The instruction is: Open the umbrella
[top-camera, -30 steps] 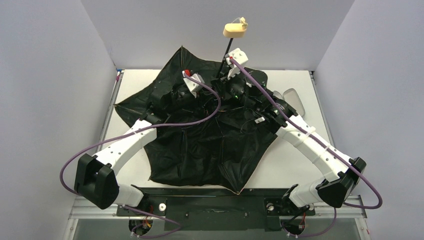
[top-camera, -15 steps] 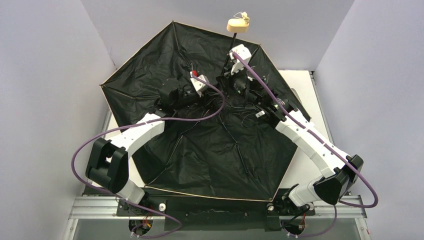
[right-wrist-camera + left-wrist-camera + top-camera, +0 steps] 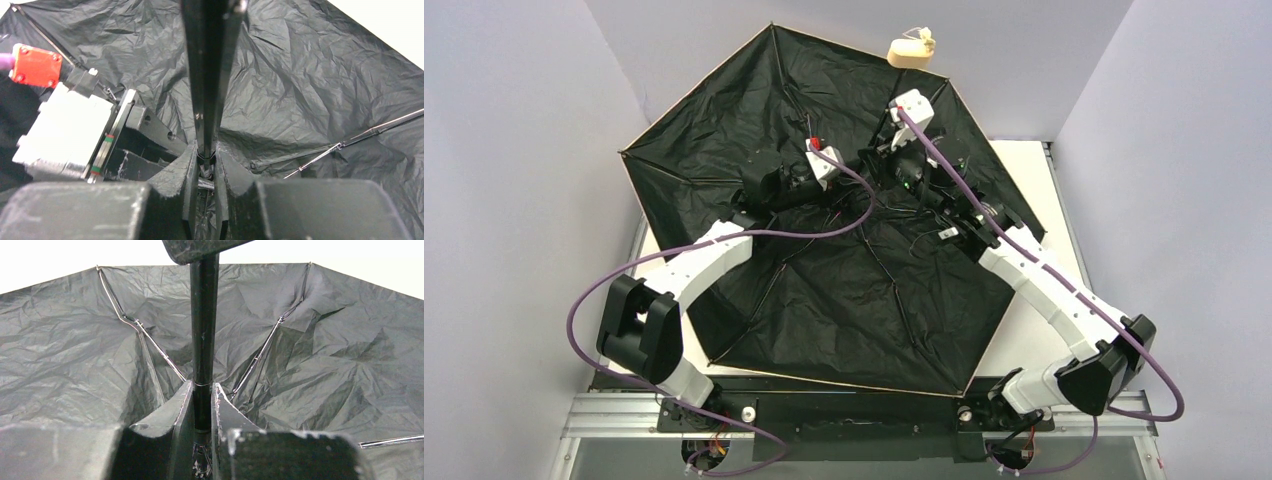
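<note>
My left gripper needs to go left in the top view next, push along the umbrella's stem toward the hub (image 3: 858, 212) (image 3: 201, 469) and then let go, because the canopy's lining is still creased.
The umbrella's canopy (image 3: 844, 290) is spread wide, black lining up, and covers most of the table. Its thin black shaft (image 3: 886, 115) rises toward the back wall to the beige handle knob (image 3: 911, 52). My left gripper (image 3: 862, 168) is shut on the shaft near the hub; in the left wrist view the fingers (image 3: 182, 405) clamp the shaft (image 3: 203, 330). My right gripper (image 3: 882, 150) is shut on the same shaft just beside it; in the right wrist view its fingers (image 3: 190, 165) pinch the shaft (image 3: 207, 75) low down. Thin metal ribs (image 3: 145, 337) run along the lining.
The white table (image 3: 1029, 170) shows only at the right, back right and front left. The canopy overhangs the table's left edge and nears the grey back wall (image 3: 844, 30) and left wall (image 3: 524, 150). The left gripper's white body (image 3: 65, 130) shows close beside the right fingers.
The canopy went from crumpled and half folded to fully spread. The handle knob and shaft have tilted a little to the right. Both grippers stayed on the shaft.
</note>
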Available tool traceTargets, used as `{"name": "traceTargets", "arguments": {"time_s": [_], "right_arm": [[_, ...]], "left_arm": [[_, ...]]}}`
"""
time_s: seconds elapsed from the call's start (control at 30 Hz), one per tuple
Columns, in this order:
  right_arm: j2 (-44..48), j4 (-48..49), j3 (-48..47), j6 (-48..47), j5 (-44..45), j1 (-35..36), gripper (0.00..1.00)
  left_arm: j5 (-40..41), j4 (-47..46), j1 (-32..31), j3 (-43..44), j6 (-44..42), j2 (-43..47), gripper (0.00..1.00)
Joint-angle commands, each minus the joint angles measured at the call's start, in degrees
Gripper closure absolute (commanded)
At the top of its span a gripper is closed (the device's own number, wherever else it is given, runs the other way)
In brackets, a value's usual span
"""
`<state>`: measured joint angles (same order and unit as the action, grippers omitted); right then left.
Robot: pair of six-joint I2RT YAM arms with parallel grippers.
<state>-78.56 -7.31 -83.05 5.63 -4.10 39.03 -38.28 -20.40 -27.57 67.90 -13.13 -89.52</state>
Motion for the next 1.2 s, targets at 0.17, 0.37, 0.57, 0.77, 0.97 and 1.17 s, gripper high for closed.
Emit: {"name": "traceTargets", "arguments": {"time_s": [0.17, 0.37, 0.57, 0.77, 0.97, 1.17], "right_arm": [[18.51, 3.95, 14.4, -5.87, -3.98, 1.06, 0.3], [27.26, -2.95, 24.41, -9.34, 1.12, -0.88, 0.25], [27.03, -7.28, 21.36, -0.06, 1.46, -13.74, 0.23], [25.75, -10.81, 17.72, 4.48, -3.04, -21.06, 0.21], [20.2, -22.64, 6.36, 3.88, -17.48, -27.26, 0.18], [16.53, -31.25, -0.66, 1.03, -28.89, -29.35, 0.17]], "left_arm": [[11.95, 4.91, 7.4, 11.29, -4.24, 2.95, 1.0], [11.22, 5.87, 8.74, 16.56, -12.65, 5.98, 1.0], [7.87, 7.54, 8.72, 16.65, -31.38, 11.19, 1.0], [3.53, 9.89, 6.79, 13.26, -57.55, 17.28, 1.0], [4.21, 11.58, 7.05, 9.44, -79.42, 19.67, 1.0], [3.03, 10.76, 8.71, 7.44, -90.31, 20.04, 1.0]]}}
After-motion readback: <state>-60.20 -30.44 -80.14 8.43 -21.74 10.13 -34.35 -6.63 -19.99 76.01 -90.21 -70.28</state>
